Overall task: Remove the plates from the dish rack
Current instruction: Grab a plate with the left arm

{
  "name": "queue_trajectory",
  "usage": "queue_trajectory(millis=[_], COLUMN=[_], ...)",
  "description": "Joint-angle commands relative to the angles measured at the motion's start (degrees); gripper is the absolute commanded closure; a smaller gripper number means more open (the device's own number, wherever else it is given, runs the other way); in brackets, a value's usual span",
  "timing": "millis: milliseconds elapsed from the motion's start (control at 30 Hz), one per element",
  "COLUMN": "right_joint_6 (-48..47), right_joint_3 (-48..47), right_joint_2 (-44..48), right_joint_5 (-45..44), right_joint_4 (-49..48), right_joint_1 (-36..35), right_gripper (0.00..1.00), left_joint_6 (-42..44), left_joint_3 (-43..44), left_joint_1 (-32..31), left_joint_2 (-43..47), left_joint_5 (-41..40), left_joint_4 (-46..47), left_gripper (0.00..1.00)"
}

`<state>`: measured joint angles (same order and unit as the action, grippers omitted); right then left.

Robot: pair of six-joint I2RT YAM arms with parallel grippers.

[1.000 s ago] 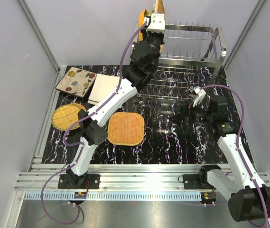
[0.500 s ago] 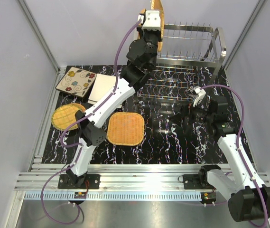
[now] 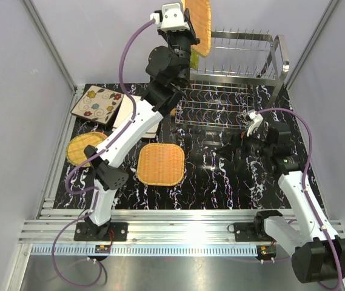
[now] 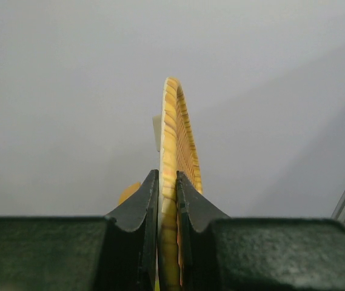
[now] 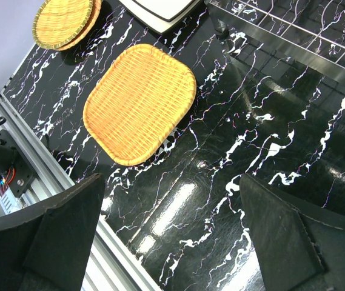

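Observation:
I will next bring my left gripper back from the rack (image 3: 263,65), turn the held plate flatter and lower it onto the rounded-square wicker plate (image 3: 160,163) to release it, since their weave matches.
My left gripper (image 3: 189,30) is high above the left end of the steel wire dish rack (image 3: 263,65). It is shut on the rim of a woven orange-tan wicker plate (image 3: 200,23), held upright and edge-on in the left wrist view (image 4: 173,130), jaws pinching it (image 4: 167,177). An orange edge (image 4: 130,191) shows behind the left finger. On the table lie a floral square plate (image 3: 96,102), a white square plate (image 3: 134,109), a round wicker plate (image 3: 85,147) and a rounded-square wicker plate (image 3: 160,163), which also shows in the right wrist view (image 5: 140,103). My right gripper (image 3: 236,148) is open and empty (image 5: 172,182), low over the table in front of the rack.
The black marbled tabletop (image 3: 214,182) is walled by grey panels on both sides and behind. An aluminium rail (image 3: 178,233) runs along the near edge. The rack's lower wire tier (image 3: 211,109) reaches towards the table's middle.
My left arm has lifted the wicker plate higher and swung to the left, away from the rack's top. The right arm has not moved.

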<state>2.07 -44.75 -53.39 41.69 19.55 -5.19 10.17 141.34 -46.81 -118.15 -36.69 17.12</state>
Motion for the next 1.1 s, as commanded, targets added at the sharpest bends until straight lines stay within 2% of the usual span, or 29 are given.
queue_trajectory(millis=[0, 300, 667, 833, 1067], right_joint_6=[0.22, -1.80, -6.02, -6.99, -8.04], right_joint_3=[-0.16, 0.81, -1.38, -3.15, -4.47], right_joint_2=[1.18, 3.29, 1.62, -0.05, -1.54], right_joint_5=[1.55, 2.96, 4.01, 4.36, 4.98], right_joint_4=[-1.89, -1.62, -0.31, 0.31, 0.93], right_joint_1=[0.44, 0.36, 0.44, 0.44, 0.44], right_gripper=[0.00, 0.00, 0.00, 0.00, 0.00], left_joint_6=[-6.91, -22.20, -43.64, -48.14, -52.71], left_joint_3=[-0.18, -14.41, -45.43, -59.91, -75.49], left_joint_1=[-0.30, -0.04, 1.46, 1.54, 1.54], left_joint_2=[7.22, 21.63, 49.99, 62.14, 76.56], left_joint_5=[0.74, 6.89, 15.76, 15.24, 17.17], left_joint_4=[5.47, -2.71, -6.58, -6.93, -8.16], left_gripper=[1.00, 1.00, 1.00, 1.00, 1.00])
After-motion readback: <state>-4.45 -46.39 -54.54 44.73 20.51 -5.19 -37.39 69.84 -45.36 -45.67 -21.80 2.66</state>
